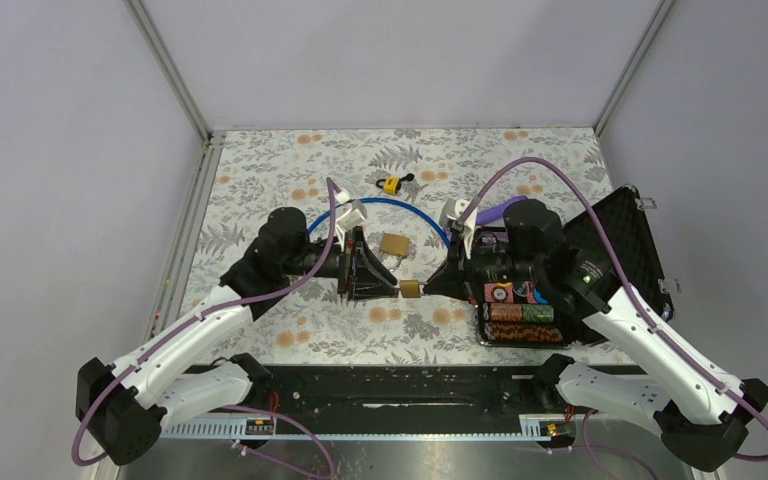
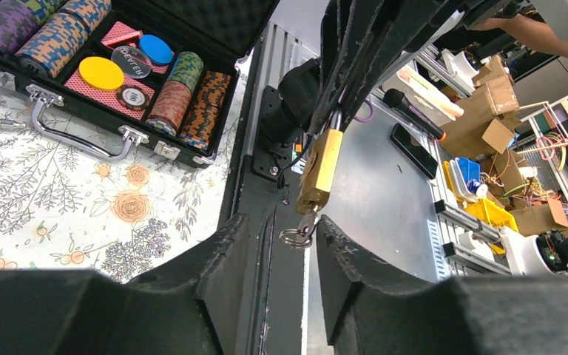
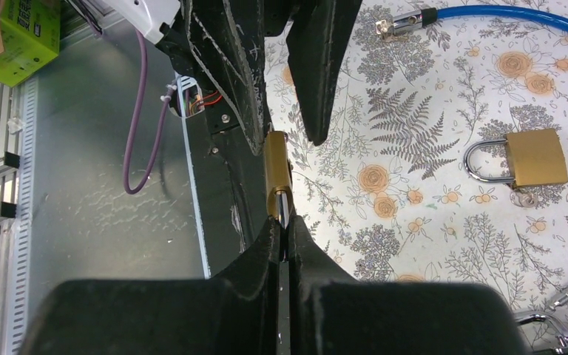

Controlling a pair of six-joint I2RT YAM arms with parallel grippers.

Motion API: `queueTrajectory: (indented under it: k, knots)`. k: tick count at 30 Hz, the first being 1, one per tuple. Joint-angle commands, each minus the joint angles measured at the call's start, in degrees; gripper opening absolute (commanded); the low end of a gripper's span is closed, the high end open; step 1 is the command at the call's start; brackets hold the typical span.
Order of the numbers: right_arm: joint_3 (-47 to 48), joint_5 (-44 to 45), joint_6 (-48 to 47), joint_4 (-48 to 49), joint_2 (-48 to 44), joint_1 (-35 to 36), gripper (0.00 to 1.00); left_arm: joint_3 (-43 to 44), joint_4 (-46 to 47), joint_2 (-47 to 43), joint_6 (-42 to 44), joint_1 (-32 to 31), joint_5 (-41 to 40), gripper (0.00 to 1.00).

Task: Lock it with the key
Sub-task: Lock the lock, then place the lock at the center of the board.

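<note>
My right gripper lowers the brass padlock to the orange flowers on the floral tablecloth next and releases it there, because that patch lies clear of other things.
A brass padlock [image 1: 410, 289] hangs in the air between my two grippers. My right gripper [image 3: 282, 228] is shut on its steel shackle [image 3: 282, 208], with the brass body [image 3: 275, 168] sticking out beyond the fingertips. In the left wrist view a key [image 2: 303, 225] with a small ring sits in the bottom of the padlock [image 2: 319, 170]. My left gripper [image 2: 281, 220] is open, one finger on each side of the key. The key lies close against the right finger [image 2: 340, 244]. In the top view the left gripper [image 1: 392, 288] meets the padlock from the left.
A second brass padlock [image 1: 394, 244] lies on the floral tablecloth behind the grippers, also in the right wrist view [image 3: 534, 157]. A small yellow padlock [image 1: 392, 184] and a blue cable [image 1: 405, 206] lie further back. An open black poker-chip case [image 1: 600, 270] stands at the right.
</note>
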Motion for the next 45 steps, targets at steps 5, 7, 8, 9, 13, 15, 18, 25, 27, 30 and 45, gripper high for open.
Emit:
queueTrajectory:
  k: [5, 7, 8, 9, 13, 15, 18, 25, 27, 30, 45]
  knots:
    - [3.2, -2.3, 1.1, 2.7, 1.3, -0.2, 0.00, 0.8, 2.6, -0.6, 2.2, -0.7, 0.6, 0.02]
    - [3.0, -0.8, 1.1, 2.6, 1.2, -0.2, 0.00, 1.3, 0.3, -1.1, 3.4, -0.7, -2.3, 0.00]
    - [3.0, 0.1, 1.1, 2.7, 1.0, -0.3, 0.00, 1.5, -1.5, -1.4, 4.0, -0.7, -4.3, 0.00]
    - [2.9, 1.4, 1.2, 2.7, 0.7, -0.5, 0.00, 1.9, -3.0, -1.7, 4.5, -0.7, -6.6, 0.00]
    - [3.0, 5.8, 1.9, 2.8, -0.7, -2.3, 0.00, 2.6, -6.8, -3.0, 5.9, -0.7, -12.8, 0.00]
    - [2.8, 6.2, 1.9, 2.7, -1.4, -3.6, 0.00, 2.7, -7.7, -4.0, 6.4, -0.7, -13.6, 0.00]
    - [2.6, 4.5, 1.9, 2.8, -2.7, -5.3, 0.00, 1.5, -6.8, -6.0, 7.0, -0.6, -13.2, 0.00]
    - [1.9, 2.4, 1.8, 2.7, -4.4, -6.1, 0.00, 1.2, -7.8, -7.8, 7.4, -0.6, -16.7, 0.00]
    - [1.5, 3.1, 2.8, 2.8, -3.5, -6.1, 0.00, 1.6, -10.2, -6.4, 6.7, -0.6, -20.1, 0.00]
    - [-0.6, 5.7, 9.0, 6.2, -0.3, -6.1, 0.00, 1.4, -14.1, -2.5, 3.9, -0.6, -29.0, 0.00]
    - [-18.6, 12.6, 30.9, 34.2, 21.1, -6.1, 0.00, -14.7, 3.9, 14.5, -2.2, -6.8, -27.7, 0.00]
